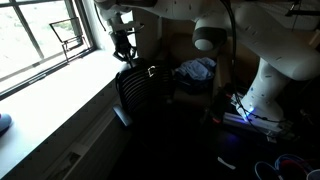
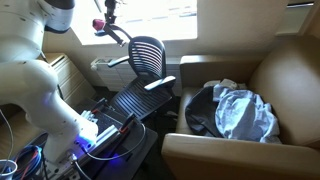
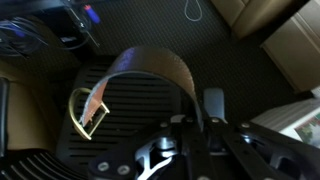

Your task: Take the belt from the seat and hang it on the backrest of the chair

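The backrest stands below my raised gripper, so my gripper will next lower the brown belt toward the backrest's top edge [image 2: 148,40] and let go of the belt there.
The brown belt [image 3: 150,62] arches up in a loop in the wrist view, and its metal buckle [image 3: 88,108] hangs at the left. My gripper [image 3: 185,135] is shut on the belt's strap and holds it above the black mesh chair seat [image 3: 135,105]. In both exterior views the gripper [image 1: 122,48] [image 2: 108,15] is high near the window, above and beside the chair's backrest [image 1: 138,90] [image 2: 147,55]. A dark strap [image 2: 117,33] trails down from it toward the backrest. The seat [image 2: 140,100] has nothing on it.
A brown armchair [image 2: 290,80] holding a dark bag and light blue clothes [image 2: 245,110] stands beside the chair. The window and sill [image 1: 50,70] run along one side. The robot base with cables and a lit box [image 2: 95,140] stands in front.
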You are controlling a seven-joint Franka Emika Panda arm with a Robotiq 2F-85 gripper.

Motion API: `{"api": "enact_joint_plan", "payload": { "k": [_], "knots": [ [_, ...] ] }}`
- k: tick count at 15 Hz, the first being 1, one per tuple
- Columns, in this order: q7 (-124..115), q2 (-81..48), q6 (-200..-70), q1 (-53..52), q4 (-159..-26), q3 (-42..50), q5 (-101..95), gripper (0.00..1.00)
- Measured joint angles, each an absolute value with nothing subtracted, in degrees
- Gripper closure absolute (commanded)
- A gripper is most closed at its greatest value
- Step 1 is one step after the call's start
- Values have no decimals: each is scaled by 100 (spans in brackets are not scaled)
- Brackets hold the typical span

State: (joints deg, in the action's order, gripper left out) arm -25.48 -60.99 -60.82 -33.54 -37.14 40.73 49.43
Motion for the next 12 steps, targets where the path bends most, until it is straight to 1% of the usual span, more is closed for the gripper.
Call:
{"api": "enact_joint_plan", "payload": {
  "k": [2, 6, 8, 12],
  "knots": [
    [-2466, -6090, -5763, -3319, -3745, 4132, 4846, 99],
    [-2553, -6089, -5746, -3313, -3760, 4164, 4799, 100],
    [-2842, -6121, -5925, -3312, -3848, 4368, 4650, 100],
    [-2937, -6111, -6423, -3065, -4466, 5022, 4471, 100]
  ]
}}
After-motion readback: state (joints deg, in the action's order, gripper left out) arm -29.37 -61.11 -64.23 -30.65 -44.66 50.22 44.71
